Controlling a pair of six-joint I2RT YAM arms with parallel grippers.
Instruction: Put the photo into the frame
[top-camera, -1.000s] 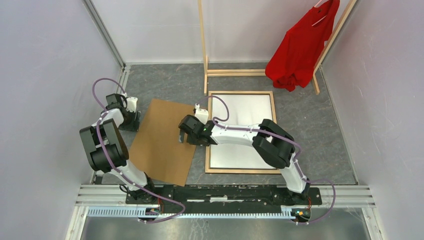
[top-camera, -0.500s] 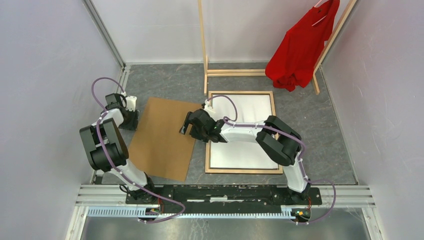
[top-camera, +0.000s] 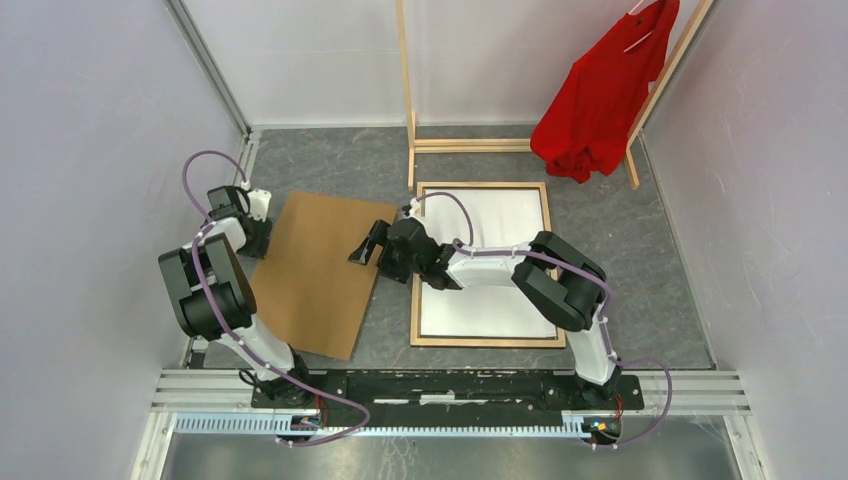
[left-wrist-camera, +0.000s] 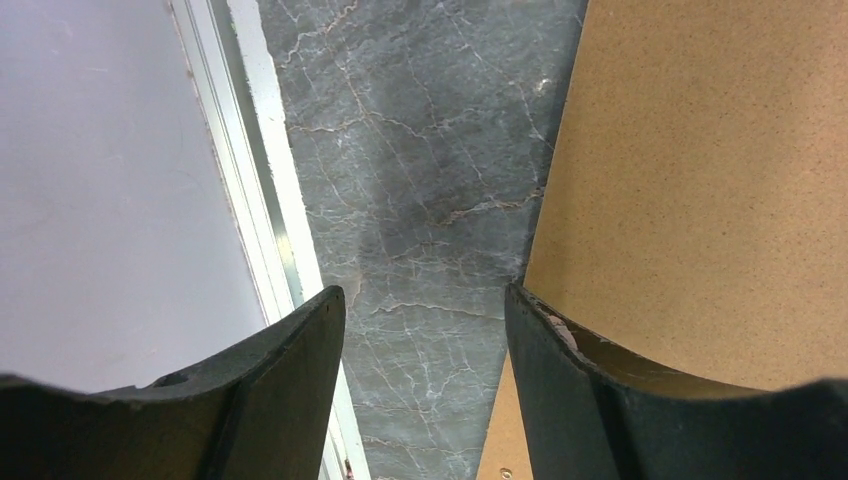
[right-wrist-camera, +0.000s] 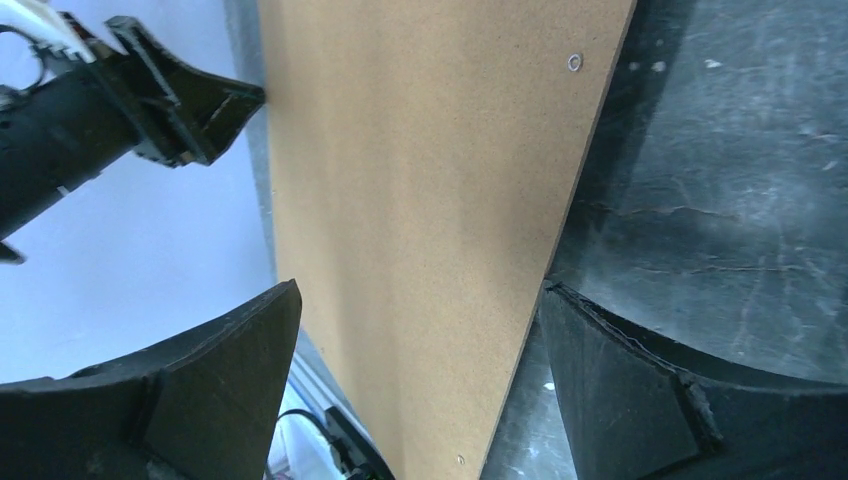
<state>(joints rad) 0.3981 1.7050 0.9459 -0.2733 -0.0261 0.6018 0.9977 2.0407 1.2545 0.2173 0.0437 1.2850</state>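
Observation:
My right gripper rises toward the left gripper next, tipping the brown backing board's edge (top-camera: 380, 263) (right-wrist-camera: 541, 288) up between its fingers to close, because the board lies nearly flat.
The frame (top-camera: 548, 262) lies flat right of centre, its light wood side up. A white sheet, the photo (top-camera: 500, 222) with its plain back up, fills the space inside the rails. My right arm crosses its whole width. The right gripper (top-camera: 365, 248) (right-wrist-camera: 420, 290) stands open over the right edge of a brown backing board (top-camera: 310, 275) (right-wrist-camera: 430, 200); the edge runs between its fingers. At the board's left edge the left gripper (top-camera: 262, 238) (left-wrist-camera: 425, 295) is open. Its right finger (left-wrist-camera: 560, 380) is over the board's (left-wrist-camera: 700, 180) rim, with bare table between the fingers.
A tall wooden rack (top-camera: 410, 90) with a red shirt (top-camera: 600, 95) stands at the back. Grey walls close in both sides. A metal rail (left-wrist-camera: 265, 190) runs by the left gripper. The table (top-camera: 620, 230) is dark marbled stone.
The right gripper has shifted slightly left and farther away, still over the board's right edge. The board has shifted left and turned a little. The left jaws have narrowed slightly.

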